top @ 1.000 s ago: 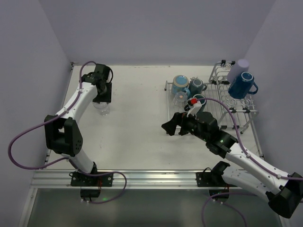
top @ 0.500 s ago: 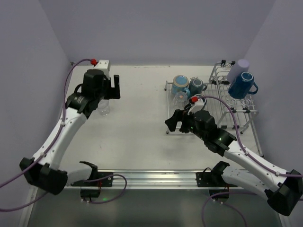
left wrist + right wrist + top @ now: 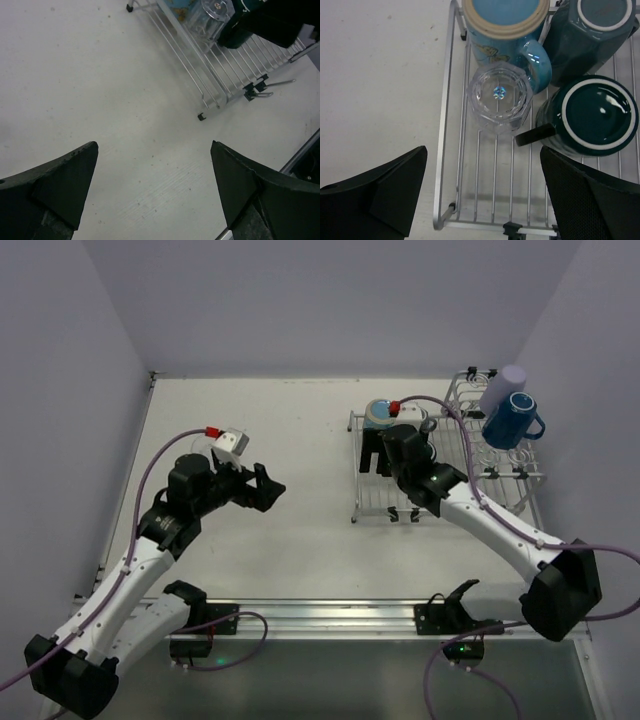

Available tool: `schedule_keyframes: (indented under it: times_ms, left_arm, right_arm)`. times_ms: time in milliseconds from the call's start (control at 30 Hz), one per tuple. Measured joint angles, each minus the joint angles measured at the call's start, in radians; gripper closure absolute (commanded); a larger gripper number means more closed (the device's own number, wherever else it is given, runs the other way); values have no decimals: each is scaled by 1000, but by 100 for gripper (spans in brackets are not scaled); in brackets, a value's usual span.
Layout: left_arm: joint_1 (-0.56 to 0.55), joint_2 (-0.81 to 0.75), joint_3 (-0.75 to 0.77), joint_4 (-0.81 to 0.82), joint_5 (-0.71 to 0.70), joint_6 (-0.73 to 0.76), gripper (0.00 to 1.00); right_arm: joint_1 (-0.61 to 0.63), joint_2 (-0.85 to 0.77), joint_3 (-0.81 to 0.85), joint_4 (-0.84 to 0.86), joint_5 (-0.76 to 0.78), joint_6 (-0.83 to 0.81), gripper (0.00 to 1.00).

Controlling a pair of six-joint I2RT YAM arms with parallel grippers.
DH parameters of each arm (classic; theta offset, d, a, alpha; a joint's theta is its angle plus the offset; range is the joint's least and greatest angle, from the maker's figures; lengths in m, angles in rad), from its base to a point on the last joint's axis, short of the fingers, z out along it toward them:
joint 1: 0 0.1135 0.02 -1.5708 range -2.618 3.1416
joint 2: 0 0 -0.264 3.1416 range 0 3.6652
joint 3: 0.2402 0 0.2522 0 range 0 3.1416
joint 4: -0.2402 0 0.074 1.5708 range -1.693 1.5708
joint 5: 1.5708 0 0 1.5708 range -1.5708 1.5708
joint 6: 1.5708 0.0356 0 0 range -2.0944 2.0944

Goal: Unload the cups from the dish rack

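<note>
My right gripper will move outward next and lower its open fingers around the upturned base of the clear ribbed glass, below and outward of it.
The silver dish rack stands at the right of the table. My right gripper hangs open over its left end. In the right wrist view a clear ribbed glass stands upside down just ahead of the open gripper. A light blue mug is behind the glass, and two dark teal mugs stand to its right. A lavender tumbler and a dark blue mug lean in the basket section. My left gripper is open and empty over bare table.
The white table is walled at the back and on both sides. An aluminium rail runs along the near edge by the arm bases. Black clips sit on the rack's front rail. The right arm covers part of the rack.
The left gripper opened off a clear glass at the far left and swung to the table's middle. The right gripper moved from in front of the rack to above its left end.
</note>
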Motion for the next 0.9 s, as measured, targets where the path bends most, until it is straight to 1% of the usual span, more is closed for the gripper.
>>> schedule_keyframes:
  times_ms: [100,267,433,500,600,700,733,767,833,867,900]
  left_arm:
    - [0,-50,-17,4,44,5,0]
    - [0,-148,-16,61,87,10,0]
    - [0,-164,-16,77,97,11,0]
    - [0,-159,-16,77,100,11,0]
    - [0,-152,-16,76,101,11,0]
    - [0,-149,-16,76,101,11,0]
    - [0,-147,-16,76,101,11,0]
    - [0,-145,-16,76,101,11,0]
    - [2,-135,-16,76,102,11,0]
    - [2,-132,-16,76,102,11,0]
    - [3,-127,-16,76,102,11,0]
  right_arm:
    - [-39,107,75,-18,22,-28,2]
    - [-74,219,145,-44,43,-49,4]
    - [-87,317,225,-47,57,-64,12]
    - [-90,354,246,-43,56,-66,14]
    - [-94,397,254,-44,55,-66,16]
    - [-100,427,254,-45,55,-65,23]
    - [-102,435,254,-44,55,-65,26]
    - [-104,440,254,-42,56,-65,36]
    - [-105,441,257,-39,54,-65,47]
    - [-105,441,258,-37,53,-64,63]
    - [-105,441,258,-36,53,-63,67]
